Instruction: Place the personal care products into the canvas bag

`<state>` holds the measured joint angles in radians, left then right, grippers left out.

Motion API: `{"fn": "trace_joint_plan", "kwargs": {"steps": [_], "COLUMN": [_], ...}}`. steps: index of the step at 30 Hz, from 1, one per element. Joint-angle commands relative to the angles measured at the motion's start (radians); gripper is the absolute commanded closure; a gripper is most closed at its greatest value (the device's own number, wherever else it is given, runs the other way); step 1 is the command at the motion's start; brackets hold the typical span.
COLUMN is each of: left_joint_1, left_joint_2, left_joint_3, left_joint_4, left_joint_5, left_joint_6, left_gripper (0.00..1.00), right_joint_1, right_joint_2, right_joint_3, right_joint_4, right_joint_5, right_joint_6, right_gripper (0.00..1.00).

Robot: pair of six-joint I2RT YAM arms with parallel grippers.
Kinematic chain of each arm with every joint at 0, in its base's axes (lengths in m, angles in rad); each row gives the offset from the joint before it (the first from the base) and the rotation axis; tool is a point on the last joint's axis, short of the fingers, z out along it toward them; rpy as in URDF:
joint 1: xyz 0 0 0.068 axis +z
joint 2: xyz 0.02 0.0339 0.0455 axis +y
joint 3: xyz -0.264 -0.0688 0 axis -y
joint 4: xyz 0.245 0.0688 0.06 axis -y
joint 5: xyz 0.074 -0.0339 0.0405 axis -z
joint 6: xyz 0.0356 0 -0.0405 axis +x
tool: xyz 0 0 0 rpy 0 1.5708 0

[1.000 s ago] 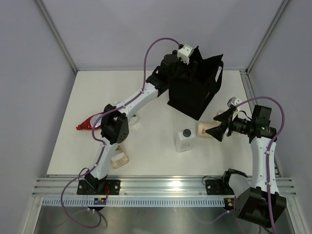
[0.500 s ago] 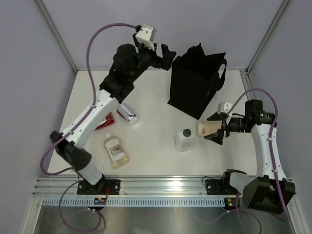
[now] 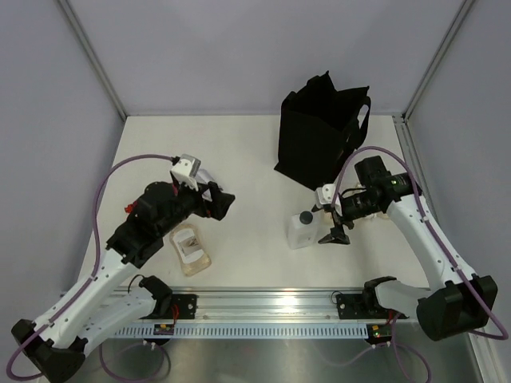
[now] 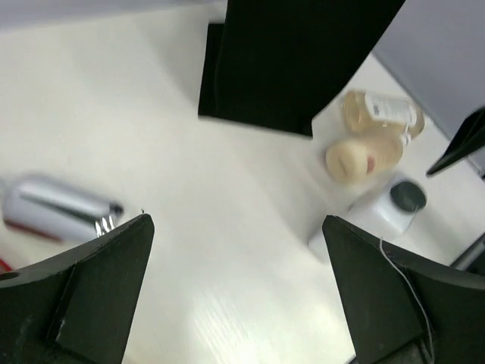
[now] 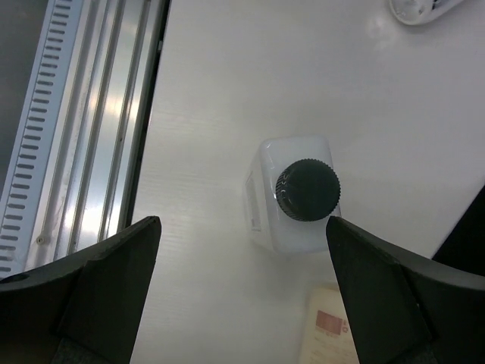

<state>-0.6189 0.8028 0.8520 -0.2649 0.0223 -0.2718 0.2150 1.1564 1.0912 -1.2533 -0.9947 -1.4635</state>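
My right gripper moves down and to the left in the overhead view around the white bottle's upright sides point(image 3: 302, 231) next, as the bottle stands beside the open fingers.
The black canvas bag point(image 3: 319, 144) stands upright at the back right and also fills the top of the left wrist view point(image 4: 295, 61). My left gripper point(image 3: 219, 201) hovers open and empty over the left-middle table point(image 4: 239, 288). A silver cylinder point(image 4: 57, 208) lies at the left of its wrist view. A clear flat bottle point(image 3: 190, 250) lies under that arm. My right gripper point(image 3: 329, 217) is open above the table beside the white bottle with black cap point(image 3: 302, 230), which stands upright between its fingers' lines point(image 5: 307, 189). A beige bottle point(image 4: 364, 155) and a clear one point(image 4: 383, 110) lie by the bag.
A red tube tip point(image 3: 128, 209) peeks out behind the left arm. The metal rail point(image 3: 271, 303) runs along the near edge and shows at the left of the right wrist view point(image 5: 91, 152). Grey walls close in the table's sides and back.
The left arm swung from above the bag over to the left-middle of the table, with its jaws open and empty. The right gripper moved left to the white bottle.
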Motion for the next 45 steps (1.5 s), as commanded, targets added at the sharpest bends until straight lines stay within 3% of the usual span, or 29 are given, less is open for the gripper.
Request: {"fn": "trace_joint_plan", "kwargs": {"steps": [1,7,13,20,23,24,25,27,28,29,31,36,41,45], "left_joint_1": [0.004,0.005,0.005,0.005,0.005,0.005,0.005,0.005,0.005,0.005,0.005,0.005,0.005,0.005], "left_joint_2": [-0.143,-0.304,-0.292,-0.303,-0.313,-0.318,-0.320,-0.326,-0.330,-0.333,-0.344,-0.381,-0.424,-0.424], "left_joint_3": [-0.091,-0.191,-0.191,-0.225,-0.245,-0.248,-0.248,-0.249,-0.249,-0.249,-0.246,-0.252,-0.265,-0.257], "left_joint_4": [-0.060,-0.123,-0.135,-0.122,-0.115,-0.119,-0.120,-0.126,-0.128,-0.137,-0.146,-0.169,-0.178,-0.195], "left_joint_5": [-0.019,-0.093,-0.079,-0.061,-0.058,-0.056,-0.055,-0.055,-0.053,-0.055,-0.059,-0.062,-0.076,-0.078], "left_joint_6": [-0.111,-0.148,-0.147,-0.187,-0.202,-0.208,-0.210,-0.214,-0.214,-0.216,-0.216,-0.231,-0.245,-0.244], "left_gripper": [0.01,0.01,0.01,0.01,0.01,0.01,0.01,0.01,0.01,0.01,0.01,0.01,0.01,0.01], "right_joint_1": [0.073,0.098,0.138,0.198,0.201,0.201,0.201,0.201,0.201,0.201,0.201,0.198,0.169,0.048], "right_joint_2": [0.025,0.107,0.158,0.175,0.181,0.183,0.181,0.181,0.181,0.183,0.177,0.149,0.209,0.302], "right_joint_3": [0.009,0.041,0.032,-0.056,-0.050,-0.044,-0.031,-0.011,0.010,0.025,0.076,0.231,0.514,0.766], "right_joint_4": [0.170,0.221,0.258,0.337,0.351,0.347,0.342,0.321,0.313,0.299,0.285,0.362,0.376,0.462], "right_joint_5": [0.120,0.180,0.215,0.196,0.171,0.169,0.168,0.168,0.166,0.159,0.153,0.206,0.157,0.091], "right_joint_6": [0.164,0.186,0.204,0.259,0.290,0.293,0.301,0.319,0.327,0.368,0.408,0.721,0.938,1.133], "right_gripper": [0.00,0.01,0.01,0.11,0.33,0.44,0.64,0.80,0.94,1.00,1.00,1.00,1.00,1.00]}}
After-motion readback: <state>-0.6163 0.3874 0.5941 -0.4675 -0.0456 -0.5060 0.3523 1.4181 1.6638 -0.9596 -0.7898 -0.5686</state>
